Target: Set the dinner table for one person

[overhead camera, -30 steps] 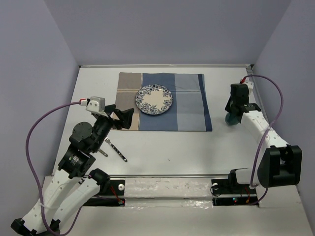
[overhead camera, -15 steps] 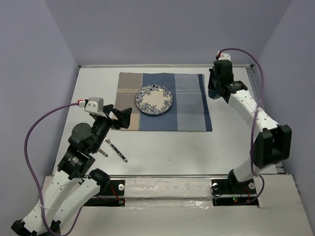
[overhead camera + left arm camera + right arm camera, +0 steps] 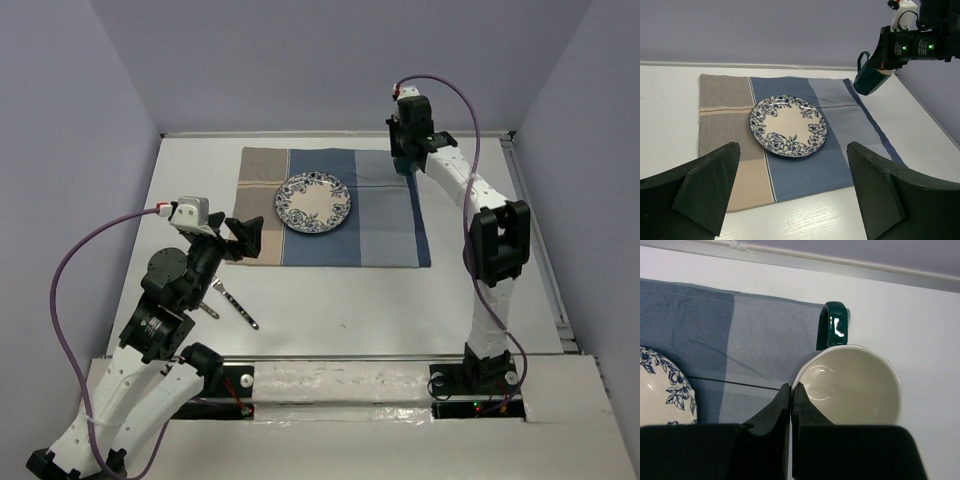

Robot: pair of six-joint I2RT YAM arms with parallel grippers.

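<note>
Next, my right gripper shifts toward the plate, lowers the mug onto the pale blue stripe (image 3: 786, 349) and releases, because the mug (image 3: 855, 385) hangs above the placemat's edge.
The white dinner table (image 3: 340, 300) holds a blue-and-tan striped placemat (image 3: 385, 220) with a blue floral plate (image 3: 313, 203) on it. My right gripper (image 3: 405, 160) is shut on the rim of a dark green mug (image 3: 855, 385) with a cream inside. It holds the mug above the placemat's far right corner (image 3: 765, 325), handle pointing away. The mug also shows in the left wrist view (image 3: 870, 77). My left gripper (image 3: 245, 238) is open and empty, high over the placemat's near left edge, facing the plate (image 3: 788, 125).
Two pieces of metal cutlery (image 3: 235, 305) lie on the table near the left arm, in front of the placemat. Grey walls stand close on the left, right and far sides. The table's far edge runs just behind the mug.
The right arm has swung from the table's right side to the far back, carrying the mug over the placemat's far right corner. The left arm has barely moved.
</note>
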